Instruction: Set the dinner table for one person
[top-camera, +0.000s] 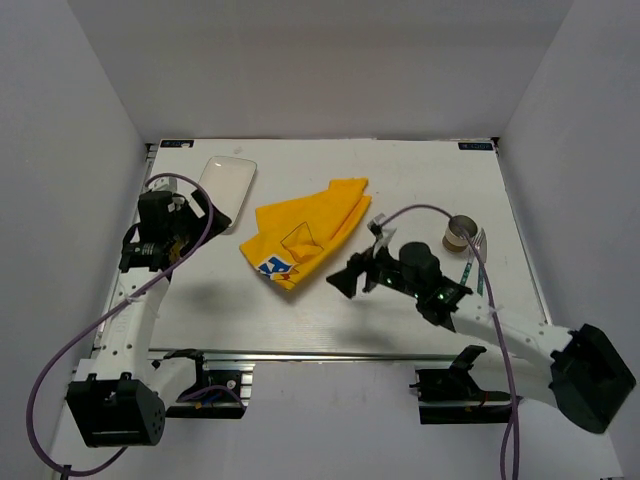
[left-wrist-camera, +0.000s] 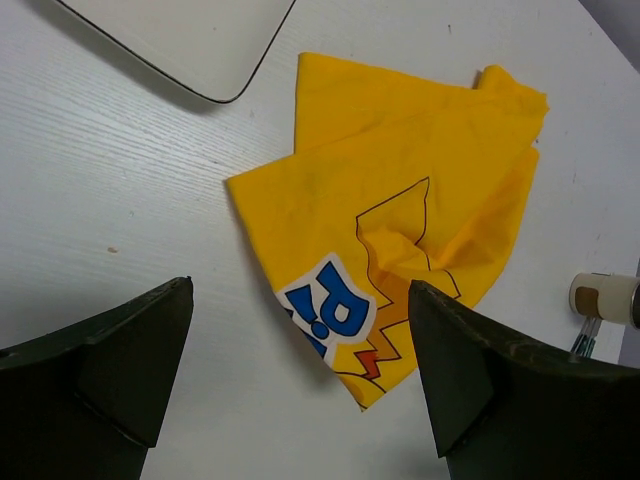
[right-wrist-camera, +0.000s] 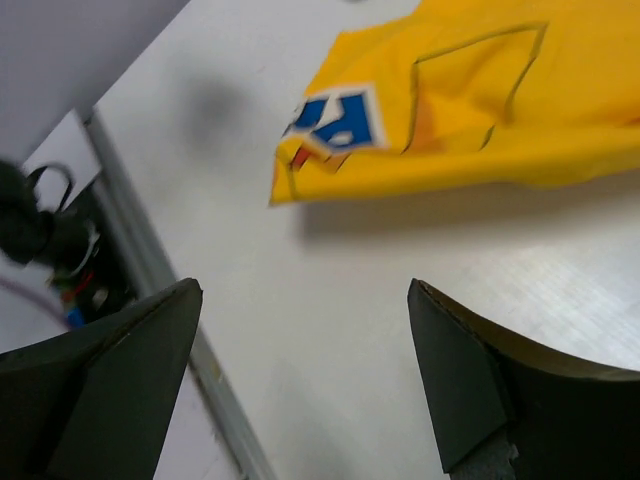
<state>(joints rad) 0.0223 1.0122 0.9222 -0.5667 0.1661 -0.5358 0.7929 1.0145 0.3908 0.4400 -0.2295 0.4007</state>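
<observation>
My right gripper needs to move across the folded placemat toward the left gripper next and come down to the placemat's edge (top-camera: 261, 268) (right-wrist-camera: 294, 122) beside the blue print.
The white dinner table (top-camera: 300, 320) carries a crumpled yellow Pikachu-printed placemat (top-camera: 305, 232) at its middle. A white rounded-rectangle plate (top-camera: 228, 180) lies at the back left. A small cup (top-camera: 460, 232) stands at the right with cutlery (top-camera: 479, 252) beside it. My left gripper (top-camera: 203, 205) is open and empty, above the table left of the placemat (left-wrist-camera: 400, 200). My right gripper (top-camera: 345, 280) is open and empty, just off the placemat's near right edge (right-wrist-camera: 460, 110). The right wrist view shows bare tabletop between the fingers.
The metal rail (right-wrist-camera: 150, 260) runs along the table's front edge, with cables and a mount below it. Grey walls enclose the table on three sides. The plate's corner (left-wrist-camera: 180, 40) and the cup (left-wrist-camera: 603, 297) show in the left wrist view.
</observation>
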